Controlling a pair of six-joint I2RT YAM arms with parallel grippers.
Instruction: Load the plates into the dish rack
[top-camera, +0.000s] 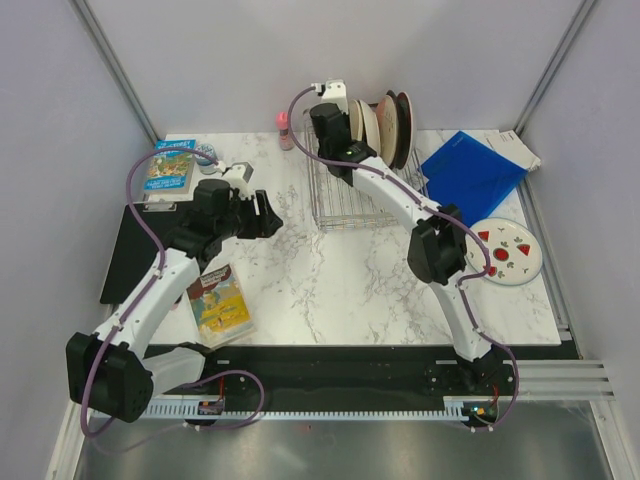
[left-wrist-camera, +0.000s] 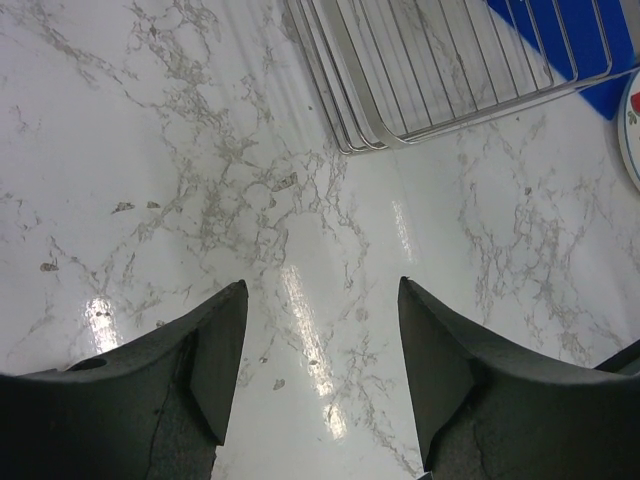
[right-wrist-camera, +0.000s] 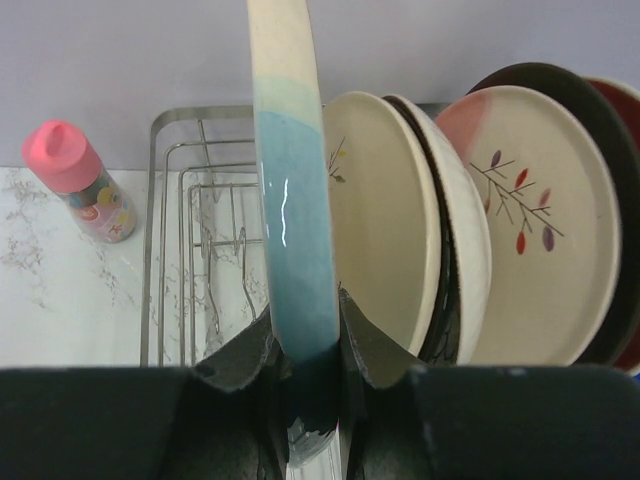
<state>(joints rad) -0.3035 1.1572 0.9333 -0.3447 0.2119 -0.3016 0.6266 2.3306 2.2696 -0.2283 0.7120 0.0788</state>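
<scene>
The robot's right hand should lower the plate it holds upright into the rack at the empty wires (right-wrist-camera: 249, 268) beside the plate with the plant motif, and then open.
My right gripper (right-wrist-camera: 310, 330) is shut on the rim of a cream-and-light-blue plate (right-wrist-camera: 295, 220), holding it upright, edge-on, over the back of the silver wire dish rack (right-wrist-camera: 190, 200). Right of it, several plates stand in the rack: a cream one with a plant motif (right-wrist-camera: 385, 240), a white one (right-wrist-camera: 468, 240), one with a twig motif (right-wrist-camera: 540, 220), a black one (right-wrist-camera: 600, 120). In the top view they stand at the rack's far end (top-camera: 388, 125). A white plate with red shapes (top-camera: 505, 252) lies flat on the table at the right. My left gripper (left-wrist-camera: 322, 285) is open and empty over bare marble, left of the rack (top-camera: 360, 195).
A blue folder (top-camera: 470, 170) lies right of the rack. A pink-capped bottle (right-wrist-camera: 85, 180) stands left of the rack's back corner. Two books (top-camera: 170, 168) (top-camera: 220, 303) and a black mat (top-camera: 130, 255) lie at the left.
</scene>
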